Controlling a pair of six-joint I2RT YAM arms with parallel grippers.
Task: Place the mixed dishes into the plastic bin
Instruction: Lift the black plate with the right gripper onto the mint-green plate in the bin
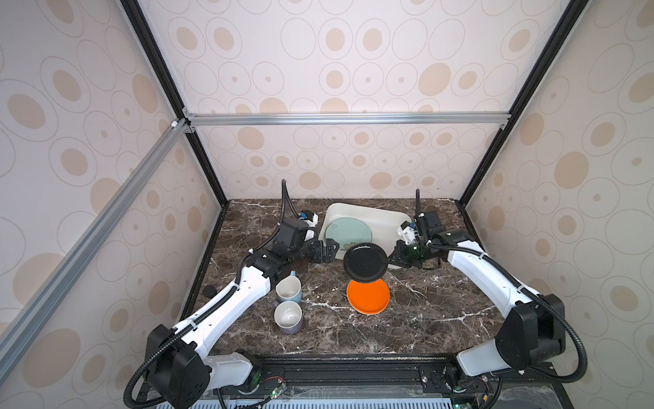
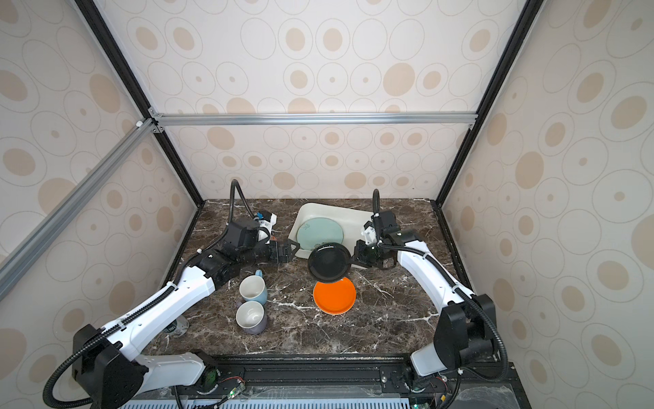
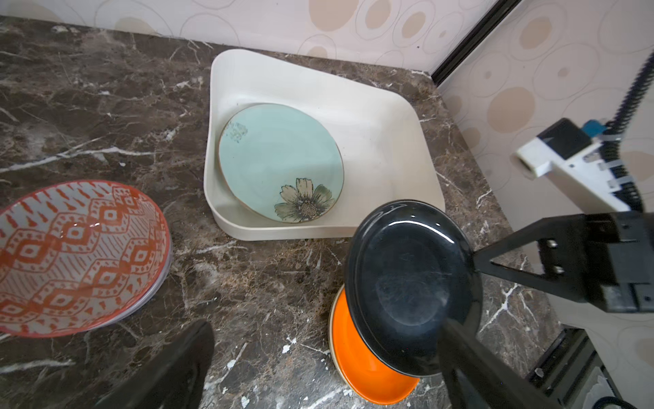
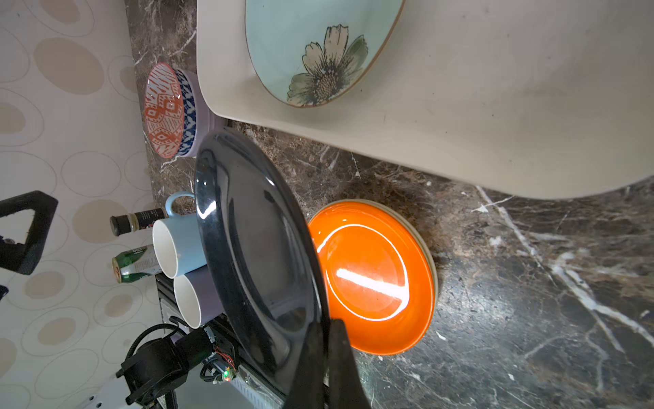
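Note:
My right gripper will next move outward over the bin and down to release the black plate, because the teal flower plate [image 1: 348, 230] [image 4: 320, 47] is farther outward than my gripper and lower.
The white plastic bin [image 1: 375, 212] [image 2: 339, 209] [image 3: 382, 141] stands at the back of the table, with the teal flower plate [image 1: 348, 230] [image 3: 279, 163] lying in it. My right gripper [image 1: 389, 262] [image 4: 327, 329] is shut on the rim of the black plate [image 1: 364, 262] [image 3: 407, 290] [image 4: 254, 248]. It holds the plate above the table by the bin's front edge, partly over an orange plate [image 1: 369, 297] [image 4: 375, 283]. My left gripper [image 1: 332, 252] [image 3: 325, 327] is open and empty near the bin's front left corner.
A light-blue mug [image 1: 288, 288] and a lavender-grey mug [image 1: 288, 317] stand at the front left. An orange-patterned bowl [image 3: 78, 255] [image 4: 164, 109] sits stacked on a pale lavender one left of the bin. A green can [image 4: 136, 263] and dark jar [image 4: 136, 221] are at the left edge.

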